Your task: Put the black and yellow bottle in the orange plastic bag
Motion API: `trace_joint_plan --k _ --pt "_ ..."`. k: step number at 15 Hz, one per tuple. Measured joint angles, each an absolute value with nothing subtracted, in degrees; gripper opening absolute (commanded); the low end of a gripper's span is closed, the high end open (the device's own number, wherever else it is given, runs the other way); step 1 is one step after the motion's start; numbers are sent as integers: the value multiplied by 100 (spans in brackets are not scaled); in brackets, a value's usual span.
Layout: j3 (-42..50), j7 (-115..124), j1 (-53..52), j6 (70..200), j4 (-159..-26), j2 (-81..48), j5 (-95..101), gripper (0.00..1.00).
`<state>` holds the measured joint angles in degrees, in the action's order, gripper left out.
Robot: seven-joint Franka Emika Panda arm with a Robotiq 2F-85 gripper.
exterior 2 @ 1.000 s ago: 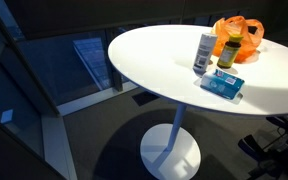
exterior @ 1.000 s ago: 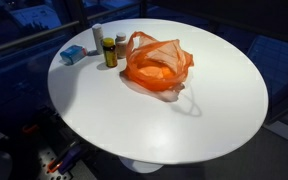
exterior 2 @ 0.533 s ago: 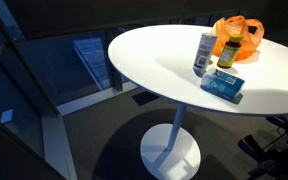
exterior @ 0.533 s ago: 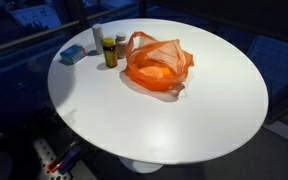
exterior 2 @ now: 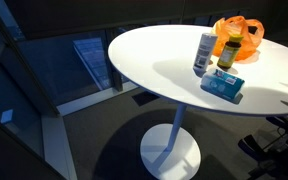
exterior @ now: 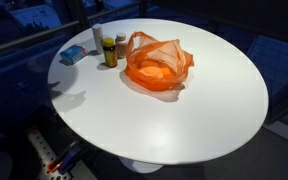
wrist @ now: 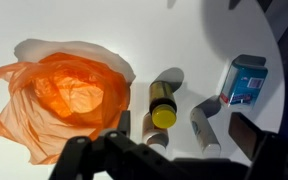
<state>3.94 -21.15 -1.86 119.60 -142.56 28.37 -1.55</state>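
The open gripper moves down over the black bottle's yellow cap next and closes there. The bottle stands upright with its top facing the fingers.
The black bottle with a yellow cap stands upright on the white round table, just beside the orange plastic bag. Both show in the other exterior view too, the bottle in front of the bag. In the wrist view I look straight down on the yellow cap, with the open-mouthed bag next to it. My gripper hangs above the bottles, open and empty, its fingers spread wide. The arm itself is out of both exterior views.
A grey-white bottle and a small white-capped bottle stand next to the black one. A blue box lies near the table edge. Dark floor lies around the table.
The objects have not moved. A faint shadow has crept onto the table edge near the blue box.
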Motion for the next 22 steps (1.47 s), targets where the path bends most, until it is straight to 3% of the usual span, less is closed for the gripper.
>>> trace_joint_plan --k 7,22 --pt "22 -1423 -234 12960 -14571 2149 -155 100" --pt "-262 -66 -232 13022 -13617 604 388 100"
